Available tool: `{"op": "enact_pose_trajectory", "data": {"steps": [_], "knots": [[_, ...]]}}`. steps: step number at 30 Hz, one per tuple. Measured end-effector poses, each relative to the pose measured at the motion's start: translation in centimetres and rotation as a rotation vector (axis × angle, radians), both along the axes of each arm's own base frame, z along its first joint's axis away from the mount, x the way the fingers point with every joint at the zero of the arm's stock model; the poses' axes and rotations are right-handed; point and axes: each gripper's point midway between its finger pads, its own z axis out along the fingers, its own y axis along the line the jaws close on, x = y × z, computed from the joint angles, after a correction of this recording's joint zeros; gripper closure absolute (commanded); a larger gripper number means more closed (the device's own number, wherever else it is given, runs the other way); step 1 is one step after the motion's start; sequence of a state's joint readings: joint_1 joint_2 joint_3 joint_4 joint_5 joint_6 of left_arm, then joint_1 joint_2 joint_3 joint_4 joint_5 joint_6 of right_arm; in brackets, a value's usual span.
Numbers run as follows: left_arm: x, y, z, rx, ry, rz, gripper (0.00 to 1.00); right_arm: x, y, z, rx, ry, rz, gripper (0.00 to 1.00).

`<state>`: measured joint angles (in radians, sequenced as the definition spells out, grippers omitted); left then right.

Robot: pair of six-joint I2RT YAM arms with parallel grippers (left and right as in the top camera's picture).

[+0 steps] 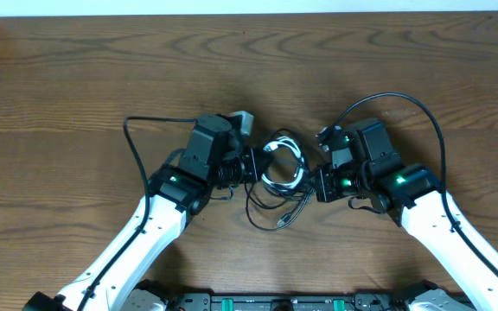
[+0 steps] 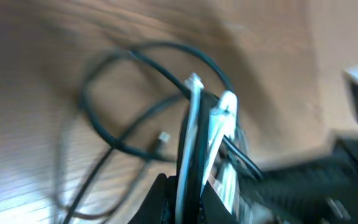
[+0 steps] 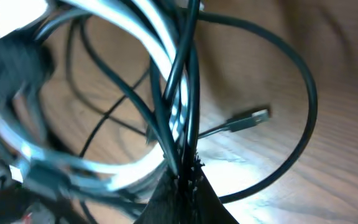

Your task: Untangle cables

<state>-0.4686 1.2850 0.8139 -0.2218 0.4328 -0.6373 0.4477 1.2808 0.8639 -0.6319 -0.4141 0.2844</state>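
Observation:
I will raise my left gripper and shift it to the right in the overhead view to release the bundle, as the white coil (image 1: 285, 164) is still held between my left gripper's fingers.
The cables lie bunched between my two grippers at the middle of the table. A white cable (image 1: 285, 164) is coiled there, and thin black cables (image 1: 271, 210) loop out below it toward the front. My left gripper (image 1: 254, 164) is shut on the bundle's left side; its wrist view shows the jaws (image 2: 189, 196) clamped on a white strand (image 2: 194, 118) and a black strand beside it. My right gripper (image 1: 317, 184) is shut on the right side, pinching several black strands (image 3: 182, 183). A black loop (image 3: 309, 93) and a small plug (image 3: 253, 118) lie on the wood beyond.
Wooden table (image 1: 76, 78) all around the bundle. Thicker black arm wires arch beside each wrist, left (image 1: 130, 138) and right (image 1: 426, 112). The table's far edge runs along the top of the overhead view.

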Motion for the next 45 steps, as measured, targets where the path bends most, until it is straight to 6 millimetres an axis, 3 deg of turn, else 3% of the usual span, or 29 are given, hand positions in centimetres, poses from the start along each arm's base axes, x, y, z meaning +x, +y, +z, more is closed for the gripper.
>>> {"op": "enact_pose_trajectory", "data": {"steps": [7, 15, 16, 18, 21, 24, 27, 33, 45], "knots": [[1.2, 4.0, -2.3, 0.093, 0.120, 0.365, 0.92, -1.5, 0.0, 0.1, 0.012, 0.050, 0.028, 0.99], [1.6, 8.9, -3.6, 0.147, 0.191, 0.703, 0.88, -2.1, -1.3, 3.0, 0.004, -0.061, 0.001, 0.99], [1.8, 9.1, -3.6, 0.137, 0.197, 0.732, 0.88, -2.1, -1.7, 3.3, -0.007, -0.076, -0.011, 0.95], [2.1, 9.2, -3.4, 0.106, 0.201, 0.764, 0.88, -2.1, -2.5, 3.7, -0.034, -0.099, -0.044, 0.67], [3.2, 7.7, -2.2, 0.015, 0.175, 0.729, 0.88, -2.1, -3.4, 3.8, -0.067, -0.113, -0.079, 0.39], [4.7, 4.6, 0.5, -0.086, 0.070, 0.549, 0.88, -1.9, -3.9, 3.6, -0.091, -0.122, -0.096, 0.28], [4.4, 1.7, 2.4, -0.121, -0.029, 0.310, 0.88, -1.7, -4.2, 3.5, -0.104, -0.125, -0.113, 0.17], [1.1, -1.1, 2.5, -0.110, -0.076, -0.036, 0.88, -1.1, -4.9, 3.1, -0.144, -0.129, -0.159, 0.15], [-2.7, -4.2, 5.0, -0.250, -0.149, -0.377, 0.89, 0.6, -5.0, 1.9, -0.153, -0.089, -0.269, 0.12]]}}
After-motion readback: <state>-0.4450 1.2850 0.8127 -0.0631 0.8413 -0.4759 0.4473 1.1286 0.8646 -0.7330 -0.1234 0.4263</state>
